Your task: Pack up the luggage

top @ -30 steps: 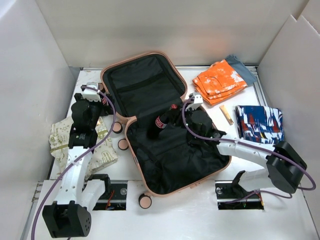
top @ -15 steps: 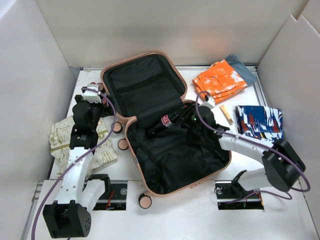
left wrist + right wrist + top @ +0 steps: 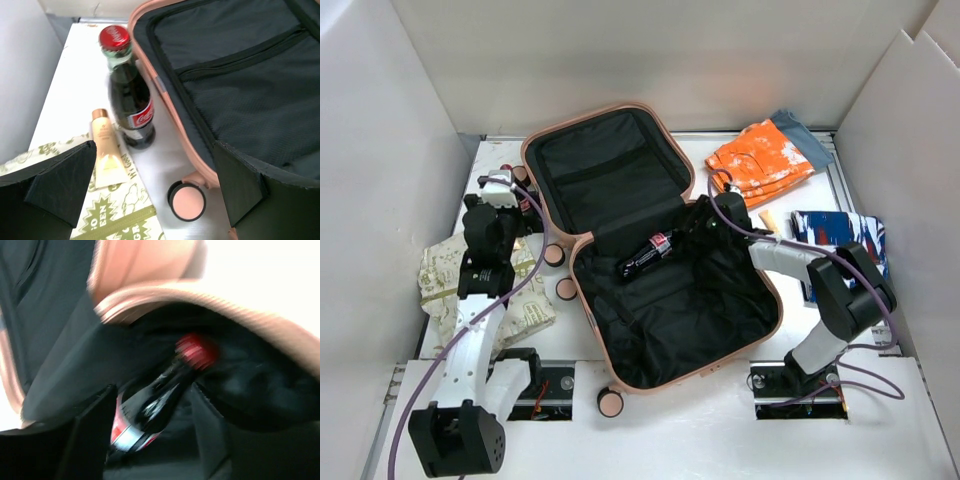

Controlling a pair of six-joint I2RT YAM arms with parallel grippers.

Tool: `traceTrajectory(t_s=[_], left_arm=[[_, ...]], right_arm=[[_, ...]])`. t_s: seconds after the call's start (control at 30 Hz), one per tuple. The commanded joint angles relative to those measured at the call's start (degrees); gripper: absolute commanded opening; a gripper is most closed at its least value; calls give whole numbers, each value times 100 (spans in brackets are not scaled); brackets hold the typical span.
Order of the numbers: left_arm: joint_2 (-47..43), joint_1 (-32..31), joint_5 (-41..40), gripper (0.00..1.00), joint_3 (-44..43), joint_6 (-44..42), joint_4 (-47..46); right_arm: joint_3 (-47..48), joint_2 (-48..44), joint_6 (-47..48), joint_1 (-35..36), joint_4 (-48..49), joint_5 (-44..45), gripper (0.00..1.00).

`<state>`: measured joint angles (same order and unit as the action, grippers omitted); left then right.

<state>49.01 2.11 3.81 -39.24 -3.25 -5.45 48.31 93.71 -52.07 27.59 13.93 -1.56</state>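
Observation:
I will move my left gripper outward to the second cola bottle, over its red-capped neck (image 3: 507,169) (image 3: 118,56), and close there, since the bottle stands upright outward of my open fingers.
The luggage (image 3: 610,108) lies open, a pale pink shell with black lining. A dark cola bottle (image 3: 645,255) with a red cap lies on its side in the near half. My right gripper (image 3: 692,228) hovers at the bottle's neck end. In the blurred right wrist view its jaws (image 3: 152,432) stand apart around the bottle (image 3: 160,400), with a gap on the right side. My left gripper (image 3: 525,218) is open beside the lid's left rim (image 3: 165,95). A second cola bottle (image 3: 127,100) stands upright ahead of its spread jaws (image 3: 152,200).
A cream tube (image 3: 106,150) lies on a green-printed pouch (image 3: 445,270) left of the case, near a pink wheel (image 3: 187,201). Folded orange clothes (image 3: 760,160), a blue patterned cloth (image 3: 840,245) and a small tan tube (image 3: 770,222) lie at the right. White walls enclose the table.
The right gripper tipped the bottle from upright to lying in the near half, opened its jaws and drew back to the right. The left arm barely moved.

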Motion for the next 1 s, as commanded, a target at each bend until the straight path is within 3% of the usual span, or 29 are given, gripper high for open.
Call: traceTrajectory(t_s=[0.0, 0.07, 0.13, 0.17, 0.27, 0.53, 0.7, 0.97], left_arm=[[-23, 140, -214, 100, -294, 157, 53], [90, 141, -214, 100, -294, 158, 53], [160, 272, -285, 100, -408, 219, 115], [161, 272, -285, 100, -409, 219, 167], [398, 500, -135, 100, -672, 324, 290], [1136, 623, 637, 100, -1454, 149, 563], [1768, 624, 726, 100, -1744, -53, 756], [2595, 677, 15, 99, -2130, 17, 124]], right_arm=[[107, -11, -4, 97, -207, -573, 67], [247, -11, -4, 97, -207, -625, 73], [450, -72, 284, 97, -347, -565, 97], [581, -72, 486, 97, -521, -564, 100], [1240, -72, 1470, 97, -1162, -494, 100], [2128, -642, 4149, 159, -1726, -811, 100], [2182, -828, 4548, 159, -1727, -1135, 99], [2420, -1039, 5048, 159, -1727, -1276, 97]])
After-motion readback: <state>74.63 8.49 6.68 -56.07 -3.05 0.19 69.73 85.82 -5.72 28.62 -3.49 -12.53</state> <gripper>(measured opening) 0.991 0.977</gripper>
